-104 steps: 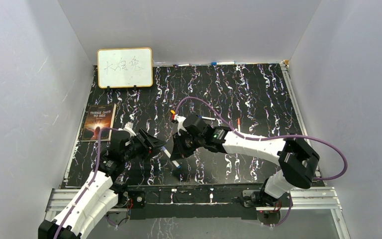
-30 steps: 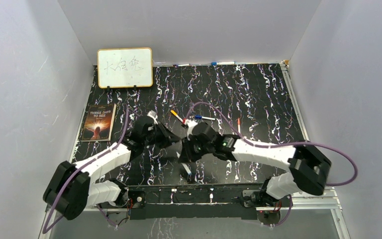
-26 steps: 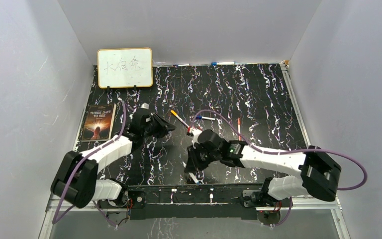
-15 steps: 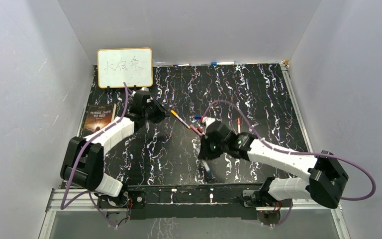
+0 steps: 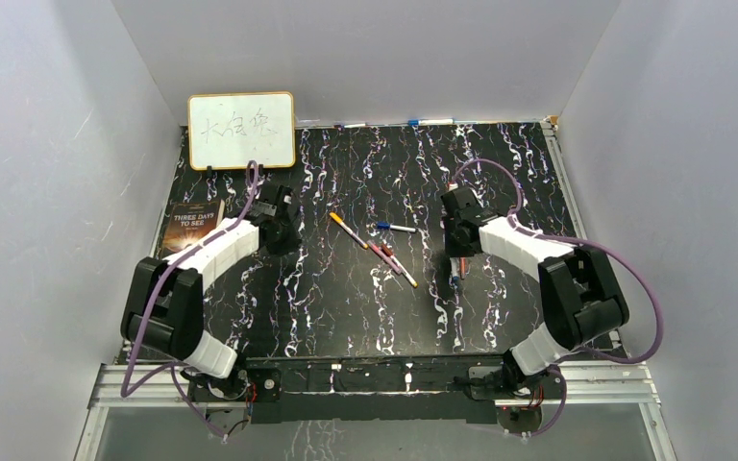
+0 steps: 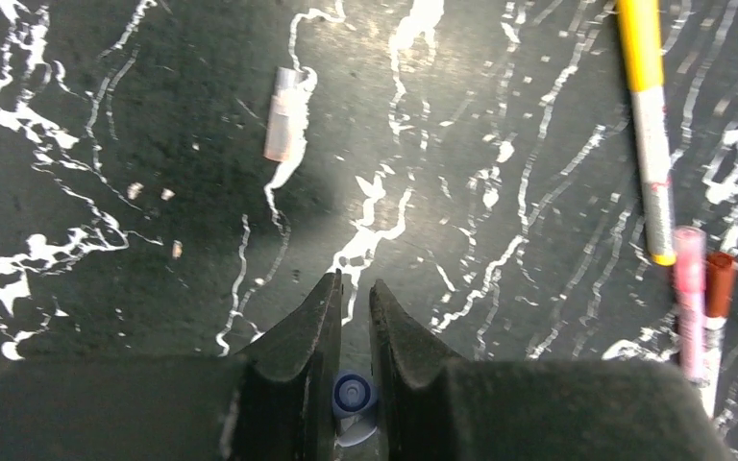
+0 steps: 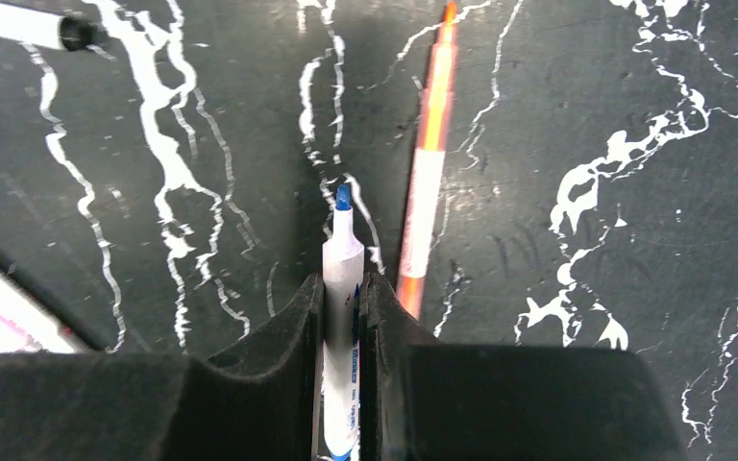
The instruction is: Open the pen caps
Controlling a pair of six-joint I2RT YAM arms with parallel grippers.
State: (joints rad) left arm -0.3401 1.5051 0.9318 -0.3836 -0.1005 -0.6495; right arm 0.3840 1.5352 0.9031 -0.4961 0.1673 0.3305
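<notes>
My left gripper moves down next toward the bare tabletop on the near side of the pale pink cap [image 6: 286, 125] to release the blue cap, since that spot lies clear.
My left gripper [image 6: 354, 283] is shut on a small blue pen cap [image 6: 354, 396], which sits deep between its jaws. In the top view this left gripper [image 5: 282, 229] hovers near the book. My right gripper [image 7: 343, 280] is shut on a white pen [image 7: 342, 252] whose blue tip is bare. From above, the right gripper [image 5: 457, 252] is over the right half of the table. An orange pen [image 7: 428, 182] lies just right of the held pen. A pale pink cap [image 6: 286, 125] lies loose on the mat.
Between the arms lie a yellow pen [image 5: 346, 229], a blue-capped pen [image 5: 396, 228] and pink and red pens [image 5: 384, 254]. A book [image 5: 192, 235] lies at the left edge. A whiteboard [image 5: 241, 130] stands at the back left. More pens [image 5: 421, 122] rest along the back wall.
The two grippers met at the front centre, then pulled apart. The left swung back-left holding the blue cap, while the right swung right and back holding the bare-tipped pen.
</notes>
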